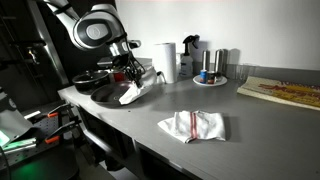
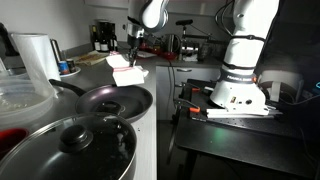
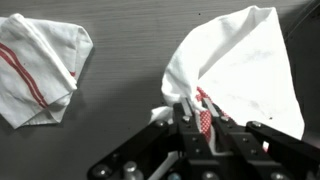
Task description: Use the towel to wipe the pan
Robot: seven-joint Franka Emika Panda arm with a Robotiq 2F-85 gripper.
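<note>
The counter is bare below the robot's gripper and toward the crumpled towel, so the gripper needs to move that way and down next and release the white towel clear of the pan [image 1: 103, 92].
My gripper [image 3: 190, 112] is shut on a white towel with red stripes [image 3: 240, 60], which hangs from the jaws above the grey counter. In an exterior view the gripper [image 1: 131, 76] holds the towel [image 1: 131, 93] just beside the dark pan [image 1: 103, 92]. In the other the towel [image 2: 128, 70] hangs beyond the pan [image 2: 113, 100], near its far rim. I cannot tell whether the towel touches the pan. A second white towel with red stripes [image 1: 193, 125] lies crumpled on the counter; it also shows in the wrist view [image 3: 38, 65].
A paper towel roll [image 1: 165, 61], a plate with cups [image 1: 210, 78] and a flat printed package [image 1: 285, 92] stand along the counter's back. A lidded pot [image 2: 75, 148] sits in front of the pan. My own robot base [image 2: 240, 80] stands beyond the counter edge.
</note>
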